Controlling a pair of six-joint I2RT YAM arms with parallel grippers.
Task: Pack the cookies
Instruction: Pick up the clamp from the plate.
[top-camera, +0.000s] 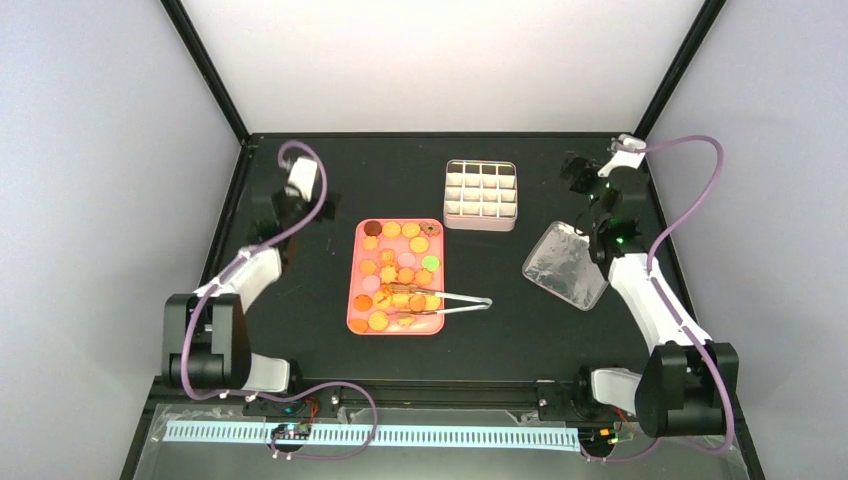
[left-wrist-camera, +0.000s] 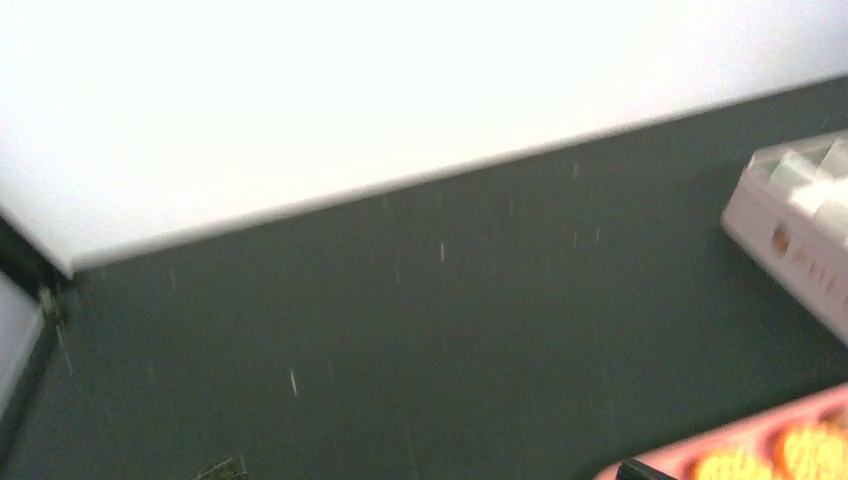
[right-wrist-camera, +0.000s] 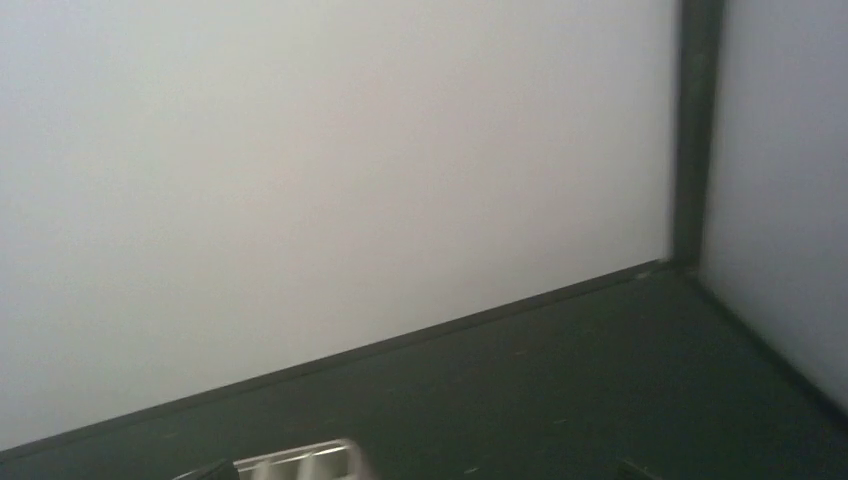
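Note:
My left gripper moves to the right in the top view, back and down onto the tongs' arms next, since they lie within reach across the tray's edge.
The cookies (top-camera: 398, 262), mostly orange with a few pink, green and dark brown, lie in rows on a pink tray (top-camera: 352, 300) at the table's middle. A couple of cookies (left-wrist-camera: 810, 455) show at the lower right edge of the left wrist view. My left gripper (top-camera: 318, 200) hovers left of the tray, open and empty; one of its fingertips (left-wrist-camera: 225, 468) peeks in at the bottom, far from the other. My right gripper (top-camera: 578, 172) is at the back right, open and empty, with its fingertips and a corner of the white box in its own view.
Metal tongs (top-camera: 455, 302) rest across the tray's near right edge. A white box with a grid of compartments (top-camera: 480, 195) stands behind the tray; the box (left-wrist-camera: 800, 230) also shows in the left wrist view. A clear lid (top-camera: 565, 265) lies at the right.

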